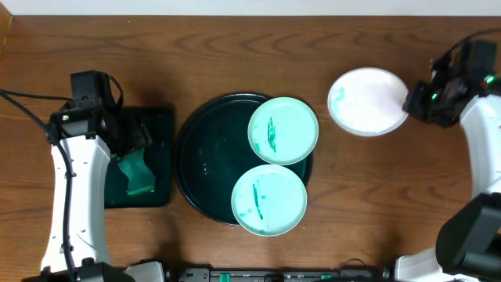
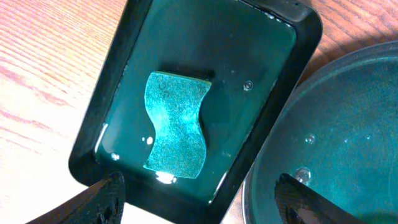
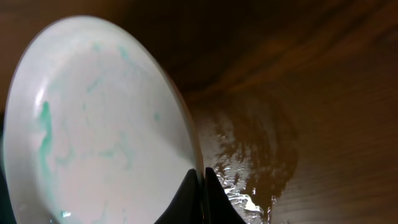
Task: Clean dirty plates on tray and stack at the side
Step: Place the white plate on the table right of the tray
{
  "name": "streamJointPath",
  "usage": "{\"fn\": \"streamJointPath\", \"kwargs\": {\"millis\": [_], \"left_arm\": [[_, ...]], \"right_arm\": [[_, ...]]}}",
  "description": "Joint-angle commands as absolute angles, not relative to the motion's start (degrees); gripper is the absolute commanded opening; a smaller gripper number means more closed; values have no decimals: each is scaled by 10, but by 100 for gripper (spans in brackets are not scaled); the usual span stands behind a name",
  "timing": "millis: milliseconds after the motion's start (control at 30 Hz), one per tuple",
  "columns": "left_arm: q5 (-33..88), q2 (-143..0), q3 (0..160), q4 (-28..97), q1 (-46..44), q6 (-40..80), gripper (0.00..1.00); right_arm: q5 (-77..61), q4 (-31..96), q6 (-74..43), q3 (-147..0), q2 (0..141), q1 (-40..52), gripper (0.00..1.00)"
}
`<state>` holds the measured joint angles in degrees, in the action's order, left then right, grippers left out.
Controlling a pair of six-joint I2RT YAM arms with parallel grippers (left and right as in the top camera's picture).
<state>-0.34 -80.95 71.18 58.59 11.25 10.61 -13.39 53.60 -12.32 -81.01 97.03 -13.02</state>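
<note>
I should next carry the white plate with my right gripper down and back onto the wooden table (image 1: 362, 153) beside the round tray.
Two pale mint-teal plates with teal streaks lie on the large round dark tray (image 1: 196, 149): one (image 1: 283, 130) at its upper right, one (image 1: 269, 199) at its lower right. The white plate (image 1: 366, 101), smeared with teal, is off the tray at the right; it fills the left half of the right wrist view (image 3: 93, 130). My right gripper (image 1: 413, 100) is shut on the white plate's right rim (image 3: 200, 180). My left gripper (image 2: 199, 193) is open and empty above the near edge of the small black rectangular tray (image 2: 93, 143), with the teal cloth (image 2: 177, 124) lying in it.
The rectangular tray (image 1: 160, 125) with the cloth (image 1: 138, 174) stands left of the round tray, whose rim shows in the left wrist view (image 2: 267, 162). A wet patch (image 3: 249, 162) shines on the wooden table beside the white plate.
</note>
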Motion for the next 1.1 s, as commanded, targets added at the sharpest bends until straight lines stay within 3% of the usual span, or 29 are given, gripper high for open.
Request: {"fn": "streamJointPath", "kwargs": {"millis": [0, 433, 533, 833, 1000, 1067], "left_arm": [[-4, -813, 721, 578, 114, 103, 78], [-4, -813, 721, 568, 114, 103, 78], [-4, -813, 721, 568, 114, 103, 78], [-4, -813, 721, 568, 114, 103, 78], [-4, -813, 721, 569, 114, 103, 78], [-4, -813, 721, 569, 114, 103, 78]], "right_arm": [[-128, 476, -137, -726, 969, -128, 1], [-64, 384, -136, -602, 969, -128, 1], [-74, 396, -136, -604, 969, -126, 20], [-191, 516, -67, -701, 950, -83, 31], [-187, 515, -65, -745, 949, -14, 49], [-169, 495, -66, -745, 952, 16, 52]]}}
